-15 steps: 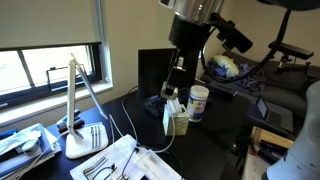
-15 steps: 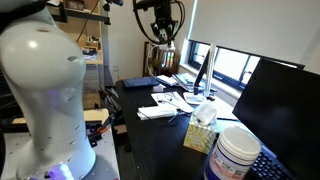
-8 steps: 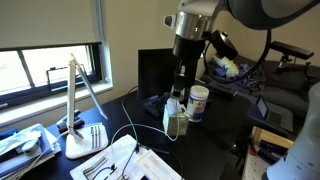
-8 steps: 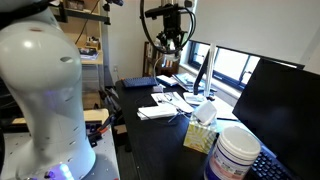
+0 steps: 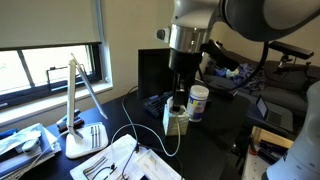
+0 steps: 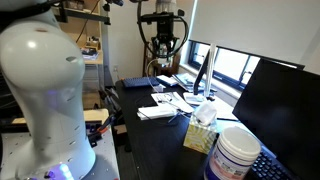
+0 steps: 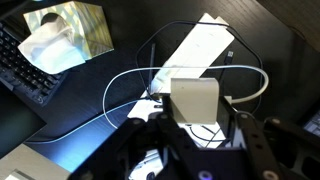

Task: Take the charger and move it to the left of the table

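I need to move my gripper down and outward onto the papers beside the lamp base and release the white block [image 7: 195, 96].
The charger is a white block [image 7: 195, 96] with a long thin white cord [image 7: 122, 82] that lies in loose loops on the black table [image 7: 275, 45]. My gripper [image 7: 196, 108] is shut on the block and holds it above the table. In an exterior view the gripper [image 5: 177, 98] hangs in front of the monitor and the cord [image 5: 163, 128] falls from it to the table [image 5: 215, 140]. It also shows high above the far end of the table [image 6: 160, 66]. The plug end is too small to make out.
A white desk lamp [image 5: 80, 110], papers [image 5: 120, 160] and a black monitor [image 5: 152, 68] stand around. A white tub [image 5: 199, 102] is beside the gripper. A tissue box [image 7: 65, 35] and a keyboard [image 7: 25, 75] lie below.
The arm has swung and turned its wrist, and the gripper has come down a little with the charger block still held. The cord hangs lower towards the table.
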{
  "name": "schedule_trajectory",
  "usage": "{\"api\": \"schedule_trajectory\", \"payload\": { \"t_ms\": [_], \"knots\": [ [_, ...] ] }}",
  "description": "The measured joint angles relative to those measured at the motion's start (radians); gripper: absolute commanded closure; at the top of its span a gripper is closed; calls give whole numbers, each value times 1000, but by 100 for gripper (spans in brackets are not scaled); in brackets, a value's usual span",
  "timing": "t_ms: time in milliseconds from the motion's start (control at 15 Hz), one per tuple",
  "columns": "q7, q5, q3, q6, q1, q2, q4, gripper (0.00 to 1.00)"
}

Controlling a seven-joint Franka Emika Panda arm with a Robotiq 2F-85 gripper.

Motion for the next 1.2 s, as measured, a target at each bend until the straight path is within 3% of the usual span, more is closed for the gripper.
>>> {"api": "schedule_trajectory", "payload": {
  "t_ms": [67, 133, 533, 800, 1067, 1133, 1200],
  "knots": [
    [0, 0, -2, 0, -2, 0, 0, 55],
    [0, 0, -5, 0, -5, 0, 0, 80],
    [70, 1, -4, -5, -14, 69, 58, 80],
    [193, -3, -5, 7, -40, 300, 252, 80],
    [314, -63, -51, 40, -51, 548, 453, 80],
    [337, -82, -69, 56, -49, 602, 492, 55],
    [339, -84, -78, 60, -49, 633, 512, 55]
  ]
}}
